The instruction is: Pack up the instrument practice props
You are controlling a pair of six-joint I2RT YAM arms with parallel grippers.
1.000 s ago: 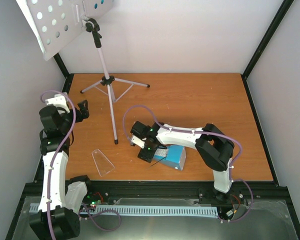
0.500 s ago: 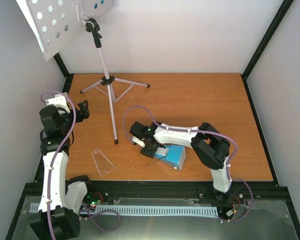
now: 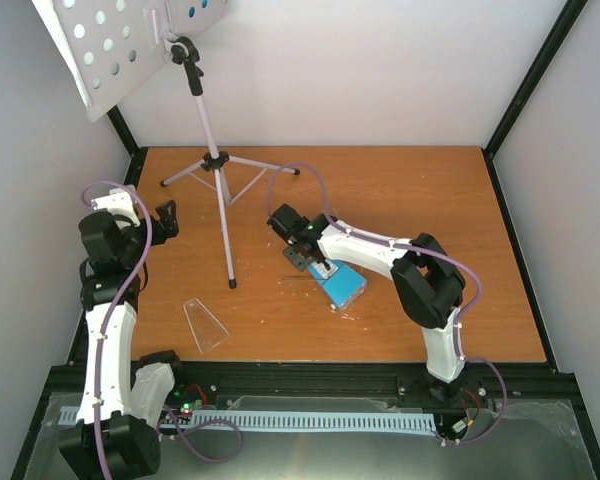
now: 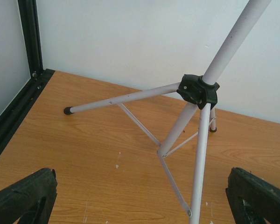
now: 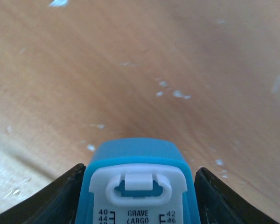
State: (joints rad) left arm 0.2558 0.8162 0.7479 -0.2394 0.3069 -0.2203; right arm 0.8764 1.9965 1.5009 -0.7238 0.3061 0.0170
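My right gripper rises outward with the light-blue metronome's narrow end next, stands the metronome upright on its wide base (image 3: 350, 291) and releases it, because it lies tipped over.
The white perforated music stand (image 3: 95, 50) panel rises at the back left on its thin grey tripod (image 3: 217, 162). The stand's other perforated panel (image 3: 202, 10) shows at the top edge beside it. The light-blue metronome (image 3: 342, 284) is at the table's middle. My right gripper (image 3: 310, 258) is shut on its narrow end. In the right wrist view its fingers (image 5: 65, 198) flank the blue top (image 5: 139, 161). The clear cover (image 3: 205, 324) lies apart at the front left. My left gripper (image 3: 166, 216) is open and empty, facing the tripod hub (image 4: 198, 90).
Black frame posts (image 3: 535, 75) and white walls enclose the wooden table (image 3: 420, 190). The tripod's three legs spread over the back left of the table, one foot (image 3: 231, 284) close to the clear cover. A black rail (image 3: 310, 375) runs along the near edge.
My right gripper has moved straight back, carrying the metronome and turning it. The left arm has not moved.
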